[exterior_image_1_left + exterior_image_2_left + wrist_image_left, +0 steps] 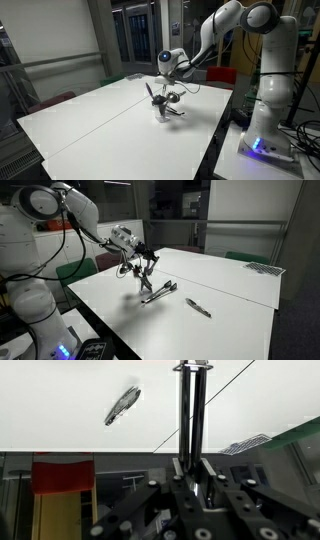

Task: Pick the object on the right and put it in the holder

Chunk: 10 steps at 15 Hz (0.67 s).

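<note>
The robot's gripper should next go down and tilt over the holder (160, 110) to let go of the long dark utensil there, as other utensils already stick out of it below the gripper's fingers.
The object (198, 307), a pair of silver metal tongs, lies on the white table (230, 305) to the right, apart from my gripper. The slim thing lying at upper left in the wrist view (122, 405) may be it. My gripper (137, 252) hangs over the table's middle and also shows in an exterior view (170, 66). In the wrist view its jaws (192, 465) are shut on a long dark straight utensil (190, 410). The holder (160, 110) is faint below the gripper, with dark utensils (155, 93) sticking out at angles.
A long grey utensil (160, 292) lies on the table between the holder and the object. The robot base (268, 120) stands at the table's edge. A flat ribbed item (262, 268) lies at the far corner. Glass walls surround the table.
</note>
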### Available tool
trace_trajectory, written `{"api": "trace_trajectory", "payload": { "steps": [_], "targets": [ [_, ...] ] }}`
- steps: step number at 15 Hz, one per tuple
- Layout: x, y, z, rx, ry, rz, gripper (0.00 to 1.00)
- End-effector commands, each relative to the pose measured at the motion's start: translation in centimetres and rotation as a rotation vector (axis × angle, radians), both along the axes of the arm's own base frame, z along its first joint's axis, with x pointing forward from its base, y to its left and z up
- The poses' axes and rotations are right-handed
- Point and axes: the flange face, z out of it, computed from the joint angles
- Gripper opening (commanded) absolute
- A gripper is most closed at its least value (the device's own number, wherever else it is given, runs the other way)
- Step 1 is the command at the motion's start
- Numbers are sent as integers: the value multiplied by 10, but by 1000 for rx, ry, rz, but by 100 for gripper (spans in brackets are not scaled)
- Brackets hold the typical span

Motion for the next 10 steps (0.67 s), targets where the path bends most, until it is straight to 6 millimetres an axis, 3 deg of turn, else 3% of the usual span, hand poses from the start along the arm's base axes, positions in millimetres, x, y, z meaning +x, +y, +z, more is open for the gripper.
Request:
{"api": "trace_trajectory", "payload": {
  "steps": [1,4,10],
  "targets": [
    [20,1,-17,-34,40,-14,5],
    [28,2,-32,-43,62,-30,5],
    [35,7,-31,-92,7,-66,5]
  ]
}}
